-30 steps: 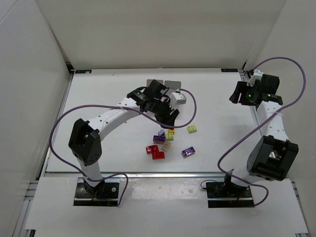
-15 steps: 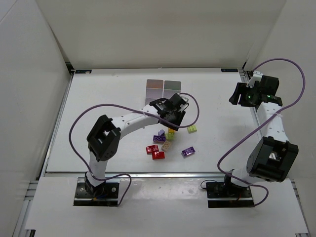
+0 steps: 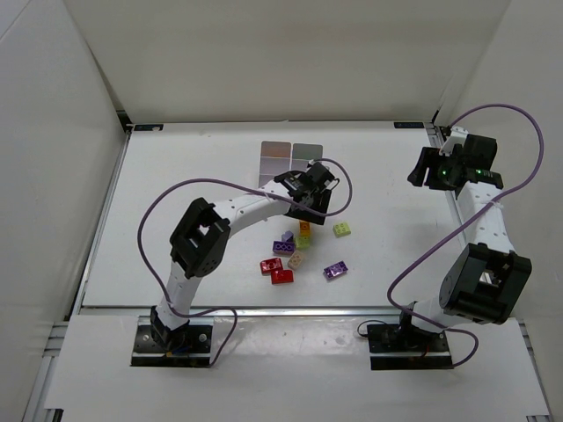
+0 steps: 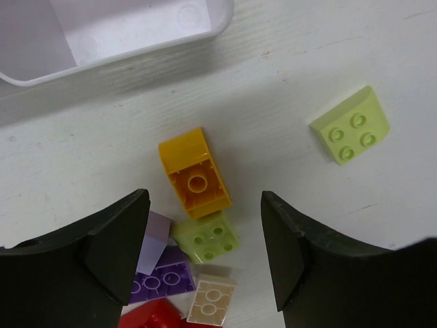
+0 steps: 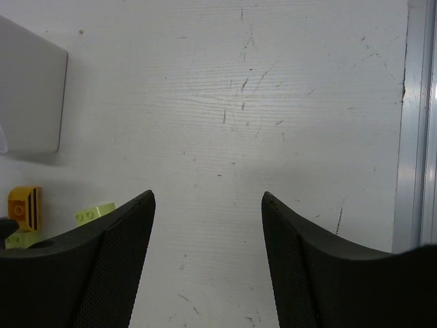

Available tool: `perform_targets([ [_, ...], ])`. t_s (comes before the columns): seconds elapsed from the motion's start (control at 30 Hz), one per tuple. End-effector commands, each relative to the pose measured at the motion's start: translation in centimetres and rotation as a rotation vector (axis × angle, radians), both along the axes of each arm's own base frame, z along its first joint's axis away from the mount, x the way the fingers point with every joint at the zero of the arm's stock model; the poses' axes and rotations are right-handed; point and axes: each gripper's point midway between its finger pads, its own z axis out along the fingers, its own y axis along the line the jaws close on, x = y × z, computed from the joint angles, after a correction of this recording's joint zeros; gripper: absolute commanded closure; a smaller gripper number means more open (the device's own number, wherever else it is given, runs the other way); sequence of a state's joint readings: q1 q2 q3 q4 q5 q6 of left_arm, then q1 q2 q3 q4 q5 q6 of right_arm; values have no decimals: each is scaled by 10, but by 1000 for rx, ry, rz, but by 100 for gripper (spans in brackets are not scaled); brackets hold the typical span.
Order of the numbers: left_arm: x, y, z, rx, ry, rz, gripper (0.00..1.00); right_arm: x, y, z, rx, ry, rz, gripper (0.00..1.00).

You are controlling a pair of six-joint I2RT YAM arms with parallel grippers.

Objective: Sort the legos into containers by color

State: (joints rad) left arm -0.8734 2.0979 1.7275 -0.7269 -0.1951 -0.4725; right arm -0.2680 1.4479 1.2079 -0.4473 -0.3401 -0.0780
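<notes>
The long sides of the orange brick lie free in line with the finger gap, so the left gripper will go down over the brick and close on those sides.
Several legos lie in a loose pile: an orange brick (image 4: 194, 174), a lime brick (image 4: 207, 238), a purple brick (image 4: 162, 279), a tan brick (image 4: 212, 298) and red bricks (image 3: 276, 270). A second lime brick (image 4: 351, 126) and a second purple brick (image 3: 334, 271) lie apart. My left gripper (image 4: 205, 246) is open and empty, hovering over the orange and lime bricks; it also shows in the top view (image 3: 308, 204). The white containers (image 3: 293, 156) stand just beyond it, partly hidden by the arm. My right gripper (image 3: 431, 167) is open and empty at the far right.
A corner of the containers (image 4: 136, 27) shows at the top of the left wrist view. The right wrist view shows scuffed bare table under the open right gripper (image 5: 208, 253), a container corner (image 5: 31, 96) at left and the metal table edge (image 5: 416, 137) at right.
My left arm's elbow has swung right and the wrist has come off the containers. The gripper stays open over the far side of the pile. The right arm has not moved.
</notes>
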Motion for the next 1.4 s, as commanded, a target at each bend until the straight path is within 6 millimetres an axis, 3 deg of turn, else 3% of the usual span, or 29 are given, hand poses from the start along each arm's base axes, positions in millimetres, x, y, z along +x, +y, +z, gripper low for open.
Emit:
perform_targets([
  [0.0, 5, -1, 13, -34, -5, 48, 23, 4, 2, 7, 2, -20, 17, 32],
  [0.63, 3, 6, -30, 19, 62, 108, 27, 8, 0, 1, 1, -3, 19, 32],
  [0.83, 3, 7, -40, 37, 72, 115, 39, 10, 0, 0, -1, 0, 20, 32],
  [0.97, 4, 9, -41, 41, 72, 118, 56, 11, -1, -1, -3, 4, 19, 32],
  [1.1, 7, 10, -27, 40, 40, 80, 74, 12, 0, -3, 7, 6, 23, 32],
  [1.23, 7, 12, 2, 6, -33, 28, 78, 11, 6, -2, 30, 6, 34, 32],
  [1.37, -7, 23, 48, -63, -134, -64, 84, 6, 16, 0, 44, 2, 56, 33],
])
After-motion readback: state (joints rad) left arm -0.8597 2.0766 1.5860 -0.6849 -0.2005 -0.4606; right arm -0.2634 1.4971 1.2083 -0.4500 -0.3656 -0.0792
